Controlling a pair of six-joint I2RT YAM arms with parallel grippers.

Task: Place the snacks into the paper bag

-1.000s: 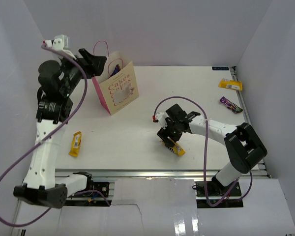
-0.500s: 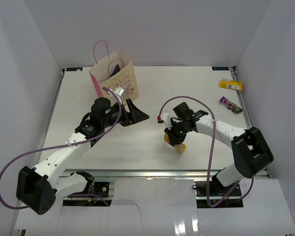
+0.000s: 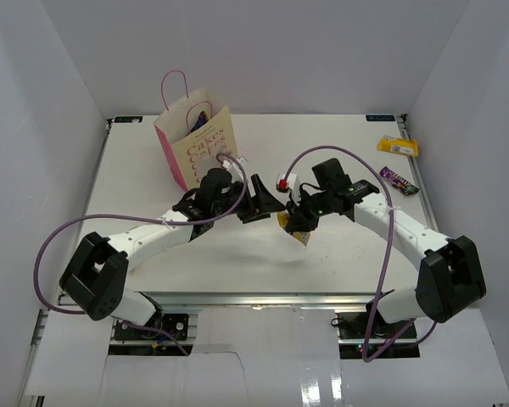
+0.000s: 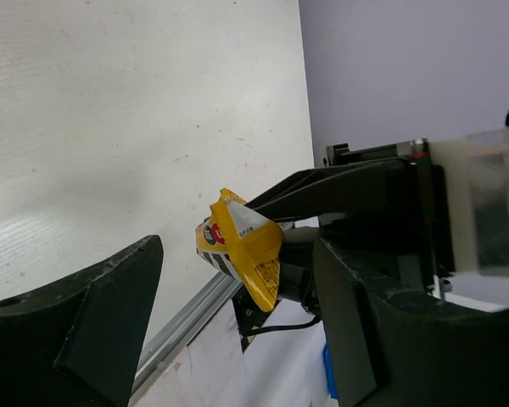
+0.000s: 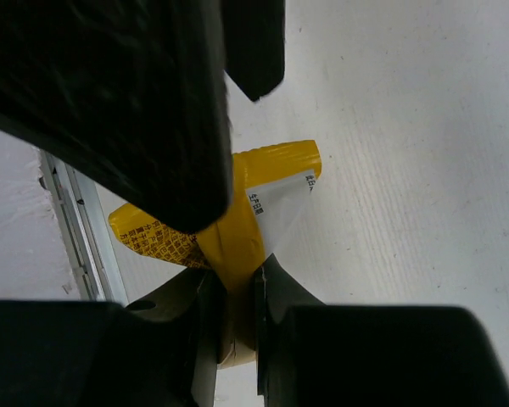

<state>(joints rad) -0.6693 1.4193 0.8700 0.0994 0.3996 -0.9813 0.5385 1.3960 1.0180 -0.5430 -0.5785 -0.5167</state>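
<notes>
My left gripper moves slightly onto the yellow bar's loose end (image 3: 284, 220) (image 4: 241, 245) next, which juts from my right gripper, then closes its open fingers.
My right gripper (image 3: 298, 220) is shut on a small yellow wrapped bar (image 3: 293, 232), held a little above the table near its middle. In the right wrist view the bar (image 5: 267, 203) is pinched between both fingers of that gripper (image 5: 237, 292). My left gripper (image 3: 271, 203) stands open right beside it. In the left wrist view the bar (image 4: 244, 248) hangs between the wide-apart fingers (image 4: 85, 322), untouched by them. The paper bag (image 3: 197, 146) stands upright at the back left with a dark packet showing in its mouth. A yellow bar (image 3: 398, 147) and a purple bar (image 3: 399, 179) lie at the far right.
White walls close in the table (image 3: 339, 136) on three sides. The metal rail of the table's near edge (image 3: 263, 298) runs under both arms. Purple cables loop off each arm.
The left arm swung from beside the bag down to the middle, meeting the right gripper. The right gripper closed on the yellow bar and carried it up and leftwards.
</notes>
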